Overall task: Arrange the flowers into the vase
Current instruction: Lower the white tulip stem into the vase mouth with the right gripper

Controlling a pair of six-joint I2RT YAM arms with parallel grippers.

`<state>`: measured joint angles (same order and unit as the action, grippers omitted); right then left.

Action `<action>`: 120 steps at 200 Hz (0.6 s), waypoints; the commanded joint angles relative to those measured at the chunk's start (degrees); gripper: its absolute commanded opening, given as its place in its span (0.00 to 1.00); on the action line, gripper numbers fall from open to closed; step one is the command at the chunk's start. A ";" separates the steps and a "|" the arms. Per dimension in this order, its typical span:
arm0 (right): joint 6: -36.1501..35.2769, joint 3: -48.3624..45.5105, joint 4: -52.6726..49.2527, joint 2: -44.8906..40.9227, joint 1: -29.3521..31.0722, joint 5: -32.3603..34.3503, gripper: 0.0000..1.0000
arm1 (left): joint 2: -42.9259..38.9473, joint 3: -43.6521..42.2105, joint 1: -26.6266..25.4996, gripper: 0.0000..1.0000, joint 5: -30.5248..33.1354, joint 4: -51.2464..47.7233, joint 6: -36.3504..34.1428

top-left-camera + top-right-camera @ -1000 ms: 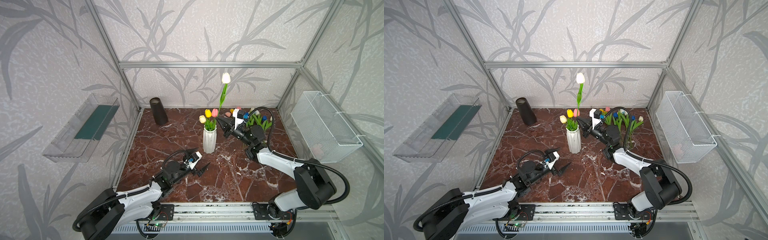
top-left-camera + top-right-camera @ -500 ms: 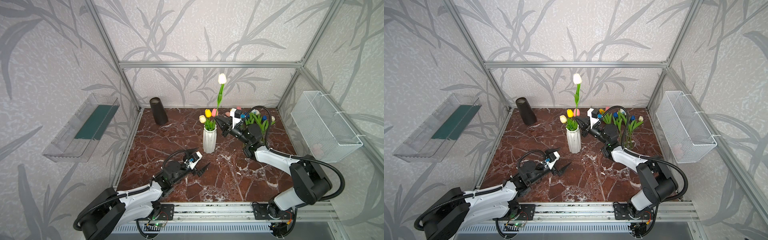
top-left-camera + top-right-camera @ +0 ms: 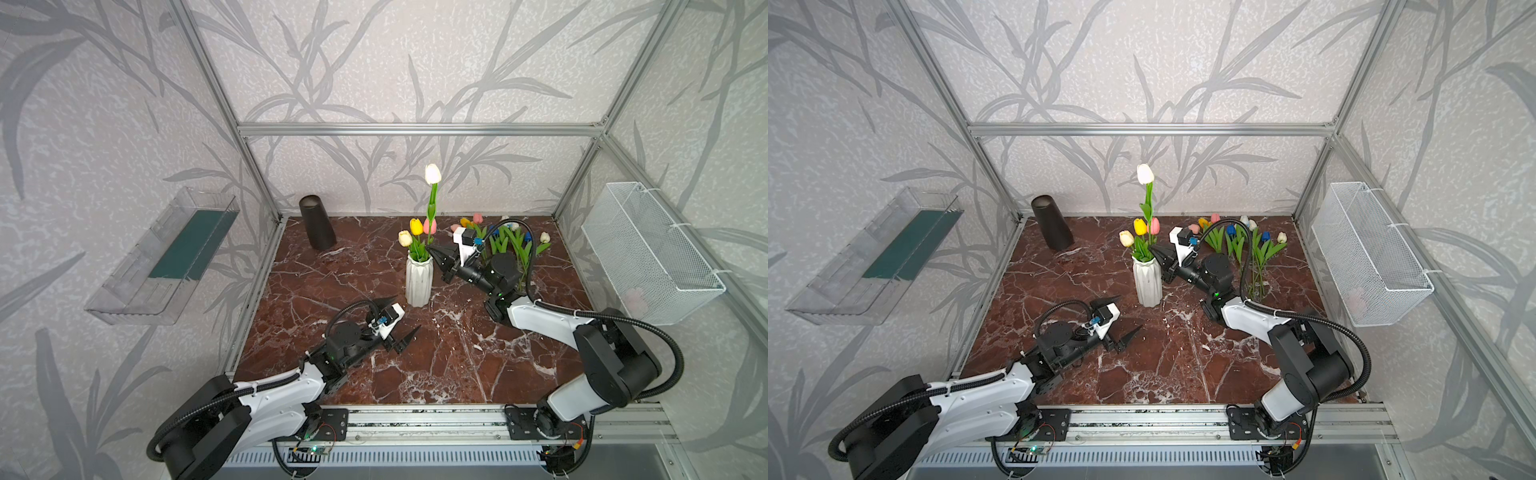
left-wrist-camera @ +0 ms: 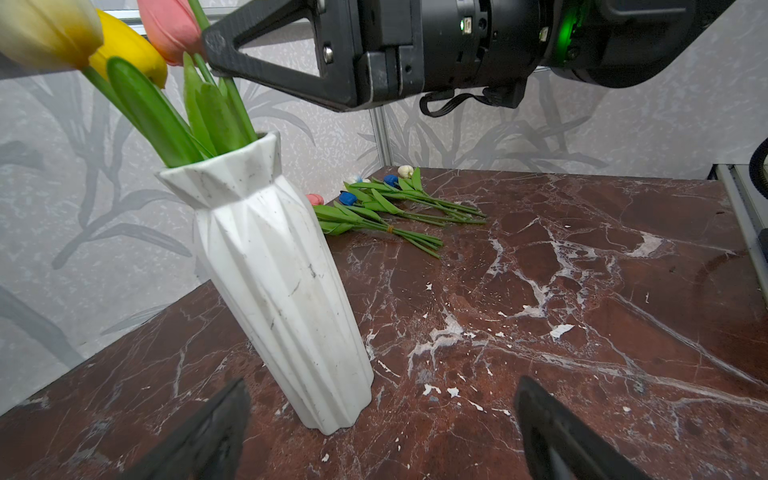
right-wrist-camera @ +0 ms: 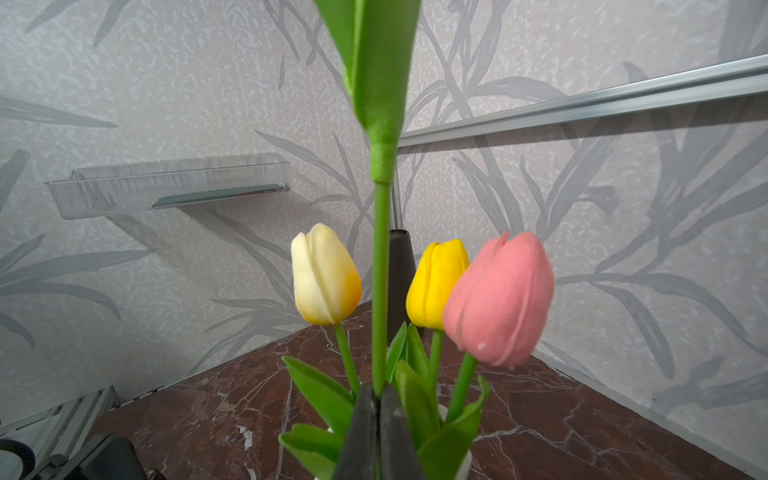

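The white tulip (image 3: 432, 173) still stands far higher than the other tulips, so my right gripper will lower slightly toward the vase opening (image 3: 419, 258) next and release its stem there.
A white ribbed vase (image 3: 419, 282) (image 3: 1147, 282) (image 4: 282, 270) stands mid-table and holds a cream (image 5: 324, 274), a yellow (image 5: 436, 282) and a pink tulip (image 5: 500, 299). My right gripper (image 3: 432, 250) (image 3: 1154, 250) (image 5: 378, 399) is at the vase mouth, shut on the stem (image 5: 380, 291) of a tall white tulip (image 3: 432, 173) (image 3: 1145, 173) that stands upright above the vase. Several loose flowers (image 3: 507, 241) (image 3: 1246, 245) (image 4: 390, 208) lie at the back right of the table. My left gripper (image 3: 405, 314) (image 3: 1128, 312) (image 4: 382, 386) rests open near the vase foot, holding nothing.
A black cone-shaped cup (image 3: 316, 227) stands at the back left of the table. A white wire basket (image 3: 648, 253) hangs on the right wall. On the left wall hangs a clear plastic tray (image 3: 166, 257). The right arm's body lies between the vase and the loose flowers.
My right gripper has carried the white tulip leftward and a little lower, bringing its stem over the vase mouth. The left arm has not moved.
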<state>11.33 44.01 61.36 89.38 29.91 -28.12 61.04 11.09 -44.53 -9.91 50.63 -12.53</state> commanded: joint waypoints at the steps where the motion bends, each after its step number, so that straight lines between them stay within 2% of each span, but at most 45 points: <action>1: -2.59 -1.37 1.08 0.71 0.35 -1.26 0.00 | 0.40 0.47 -0.16 0.99 0.07 0.21 -1.44; 47: -3.98 -1.66 0.07 1.14 0.35 -1.24 0.03 | 0.66 0.60 -0.18 0.99 0.09 0.15 -1.53; 81: -5.47 -1.82 -0.74 0.46 0.41 -1.16 0.16 | 0.58 0.60 -0.12 0.99 0.06 0.02 -1.62; 120: -6.65 -1.81 -2.27 -0.42 0.41 -0.35 0.26 | 0.62 0.71 -0.17 0.99 -0.15 -0.18 -1.62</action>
<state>6.35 42.54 60.18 90.28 30.06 -28.75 61.52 11.07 -44.53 -9.93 50.59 -13.02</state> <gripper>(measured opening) 0.230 0.988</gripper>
